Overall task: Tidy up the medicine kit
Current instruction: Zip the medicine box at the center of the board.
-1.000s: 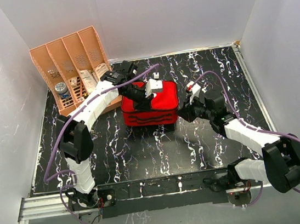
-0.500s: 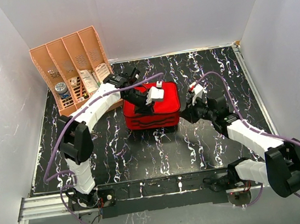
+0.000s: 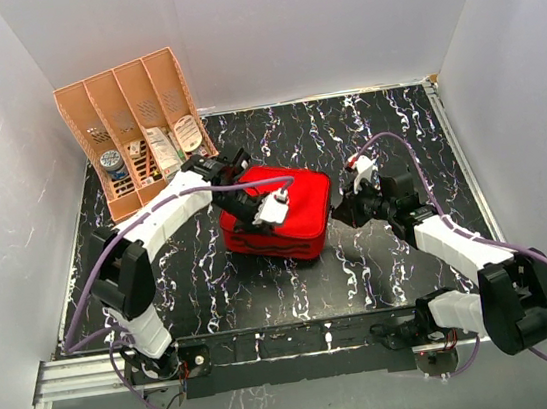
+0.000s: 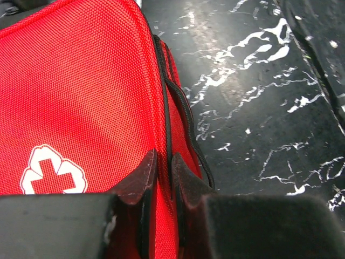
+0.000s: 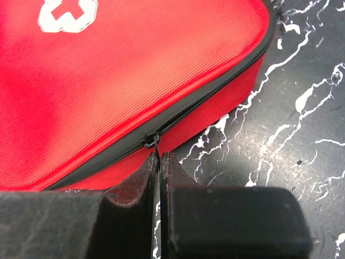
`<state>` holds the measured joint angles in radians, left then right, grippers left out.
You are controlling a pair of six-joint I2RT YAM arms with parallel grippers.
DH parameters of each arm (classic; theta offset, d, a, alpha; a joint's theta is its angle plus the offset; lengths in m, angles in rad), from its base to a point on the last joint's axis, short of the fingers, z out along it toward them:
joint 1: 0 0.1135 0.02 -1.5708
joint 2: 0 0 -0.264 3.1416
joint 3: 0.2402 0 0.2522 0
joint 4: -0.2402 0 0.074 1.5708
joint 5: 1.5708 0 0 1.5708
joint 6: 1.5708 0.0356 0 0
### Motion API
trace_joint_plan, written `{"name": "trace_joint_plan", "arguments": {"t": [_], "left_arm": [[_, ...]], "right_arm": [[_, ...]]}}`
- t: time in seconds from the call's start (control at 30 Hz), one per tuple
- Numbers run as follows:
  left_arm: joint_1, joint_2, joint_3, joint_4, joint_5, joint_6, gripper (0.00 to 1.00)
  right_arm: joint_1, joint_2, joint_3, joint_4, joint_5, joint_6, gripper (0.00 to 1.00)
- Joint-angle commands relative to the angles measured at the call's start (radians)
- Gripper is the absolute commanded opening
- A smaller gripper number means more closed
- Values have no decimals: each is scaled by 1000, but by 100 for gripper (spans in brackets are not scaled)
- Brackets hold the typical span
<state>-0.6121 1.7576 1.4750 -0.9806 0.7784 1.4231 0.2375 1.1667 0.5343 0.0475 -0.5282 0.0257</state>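
Note:
The left gripper draws the case's near seam back and to the left in the top view next, steadying the case for my right gripper's zipper hold, then releases it.
The medicine kit (image 3: 303, 216), a red zip case with a white cross (image 4: 53, 171) on its lid, lies skewed in the middle of the black marbled table. My left gripper (image 3: 265, 214) reaches over it from the left and is shut on the red fabric at the lid's seam (image 4: 161, 162), beside the black zipper line (image 4: 183, 108). My right gripper (image 3: 340, 212) sits at the case's right side, level with the zipper seam. It is shut (image 5: 160, 157) on the thin pull of the zipper slider (image 5: 151, 141). The zipper looks closed along the edge in view.
An orange slotted rack (image 3: 132, 122) with small packets and a tin stands at the back left. White walls enclose the table on three sides. Bare marbled tabletop (image 3: 385, 129) lies behind and to the right of the case.
The case has slid toward the near left and turned slightly. My left gripper moved nearer with it, still pinching the lid edge. My right gripper stayed at the case's right side.

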Motion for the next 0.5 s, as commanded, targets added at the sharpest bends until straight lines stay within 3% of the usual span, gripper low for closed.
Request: {"name": "trace_joint_plan", "arguments": {"t": [0.0, 0.23, 0.47], "left_arm": [[-31, -126, -117, -233, 50, 145, 0], [-48, -252, -273, -223, 20, 337, 0], [-40, -310, -355, -283, -19, 638, 0]], "right_arm": [[-59, 0, 82, 97, 153, -27, 0], [-73, 21, 86, 89, 159, -32, 0], [-84, 44, 86, 86, 184, -40, 0]]}}
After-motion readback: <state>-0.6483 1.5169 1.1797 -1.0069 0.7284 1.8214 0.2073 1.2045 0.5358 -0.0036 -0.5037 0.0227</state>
